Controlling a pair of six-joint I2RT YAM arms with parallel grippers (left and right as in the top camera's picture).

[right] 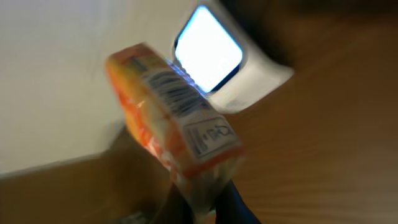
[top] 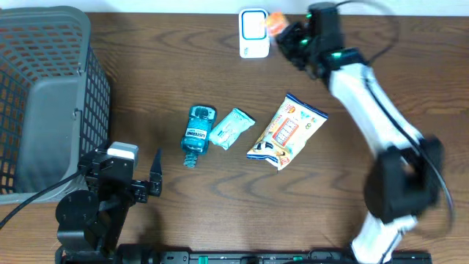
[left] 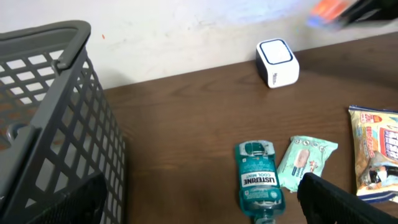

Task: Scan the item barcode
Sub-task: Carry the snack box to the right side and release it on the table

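The robot's right gripper is going to swing back and to the right in the overhead view next, to the bare table end (top: 456,111), and let go of the packet (top: 275,23) there.
My right gripper (top: 288,33) (right: 208,205) is shut on the bottom edge of a small orange packet (top: 275,23) (right: 171,118). The packet hangs above the table's far edge, right beside the white scanner (top: 253,33) (right: 217,56) (left: 277,61). In the right wrist view the packet's barcode (right: 169,88) shows on its side, and the scanner's bright window lies just behind it. This view is blurred. At the near left my left gripper (top: 124,165) (left: 199,211) stands open, holding nothing.
A blue Listerine bottle (top: 197,134) (left: 257,177), a pale green wipes pack (top: 231,127) (left: 305,160) and a yellow snack bag (top: 286,130) (left: 376,152) lie in mid-table. A grey mesh basket (top: 44,95) (left: 43,124) stands at the left, close to my left arm.
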